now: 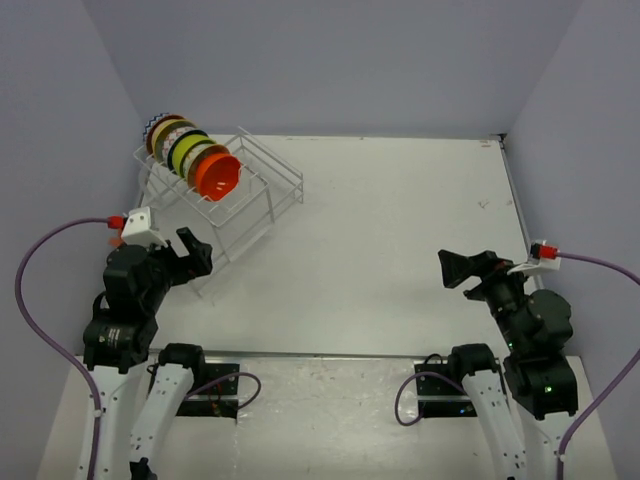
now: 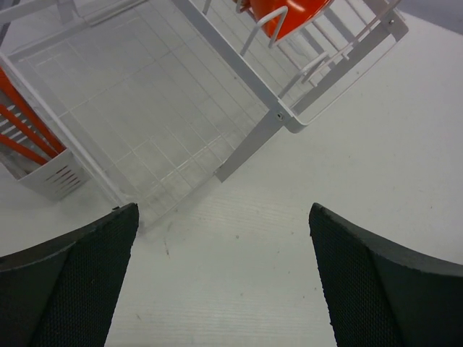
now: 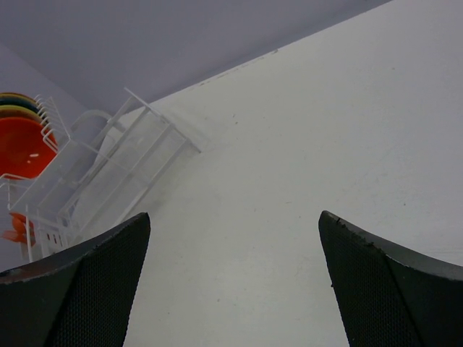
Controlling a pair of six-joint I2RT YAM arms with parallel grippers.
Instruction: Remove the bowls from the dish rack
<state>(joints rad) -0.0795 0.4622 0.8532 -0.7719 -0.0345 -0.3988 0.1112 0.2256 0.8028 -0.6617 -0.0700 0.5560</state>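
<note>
Next, the left gripper swings outward over the rack, turning toward the bowls, onto the orange-red bowl's rim and closes, because that bowl stands foremost in the row.
The white wire dish rack (image 1: 240,200) stands at the far left of the table. Several bowls stand on edge in it in a row: an orange-red one (image 1: 217,175) at the front, lime-green (image 1: 187,152) and patterned ones behind. My left gripper (image 1: 195,252) is open and empty, just in front of the rack's near corner (image 2: 286,119); the orange-red bowl (image 2: 289,13) shows at the top of the left wrist view. My right gripper (image 1: 455,268) is open and empty at the right, far from the rack (image 3: 101,173). The orange-red bowl (image 3: 22,148) shows at the left of the right wrist view.
A white cutlery holder (image 2: 54,177) hangs at the rack's side, with orange-red cutlery (image 2: 22,130) in it. Grey walls close the table at the back and both sides. The arm bases (image 1: 190,375) sit at the near edge.
</note>
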